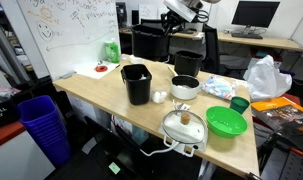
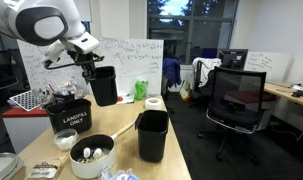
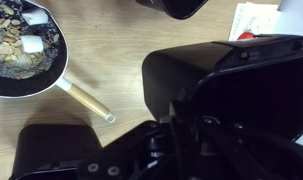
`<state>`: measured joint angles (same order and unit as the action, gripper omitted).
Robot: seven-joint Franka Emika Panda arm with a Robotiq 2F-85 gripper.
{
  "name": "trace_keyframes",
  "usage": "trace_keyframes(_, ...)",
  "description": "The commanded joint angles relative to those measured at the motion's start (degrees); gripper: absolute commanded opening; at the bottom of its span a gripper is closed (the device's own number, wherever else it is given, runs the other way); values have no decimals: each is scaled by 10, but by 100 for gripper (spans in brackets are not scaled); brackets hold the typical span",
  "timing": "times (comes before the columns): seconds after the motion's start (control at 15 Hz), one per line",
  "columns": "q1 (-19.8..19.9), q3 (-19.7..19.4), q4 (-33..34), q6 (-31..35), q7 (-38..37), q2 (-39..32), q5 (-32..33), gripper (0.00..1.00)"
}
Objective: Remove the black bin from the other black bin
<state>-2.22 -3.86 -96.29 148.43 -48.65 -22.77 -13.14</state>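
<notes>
My gripper lowers the still-hanging black bin down next and releases the black bin's rim on the bare tabletop point(image 2: 112, 118). That tabletop beside the LANDFILL ONLY bin lies below my gripper.
My gripper point(image 2: 92, 68) is shut on the rim of the black bin point(image 2: 105, 86) and holds it upright in the air above the far end of the table. The held bin also shows in an exterior view point(image 1: 148, 43), with my gripper point(image 1: 168, 32) at its rim. In the wrist view my fingers point(image 3: 176, 128) straddle the wall of this bin point(image 3: 236, 85), which fills the right side. The other black bin point(image 2: 152, 135) stands alone and upright on the wooden table point(image 1: 96, 92), apart from the held one; it shows in both exterior views point(image 1: 136, 84).
A black bin marked LANDFILL ONLY point(image 2: 69, 118) stands beside the held bin. A white pot point(image 2: 91, 156), a glass lid point(image 1: 184, 125) and a green bowl point(image 1: 226, 121) are on the table. The filled pot with a handle point(image 3: 23, 45) lies below the wrist. An office chair point(image 2: 236, 100) stands beside the table.
</notes>
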Motion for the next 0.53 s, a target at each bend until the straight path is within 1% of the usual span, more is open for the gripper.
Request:
trace_keyframes(0.0, -5, -14, 58, -16, -34, -57, 12, 2)
trace_keyframes(0.27, -2, -31, 85, -32, -58, -115, 19, 2)
trace_keyframes(0.47, 1, -33, 94, -46, -57, -144, 17, 2)
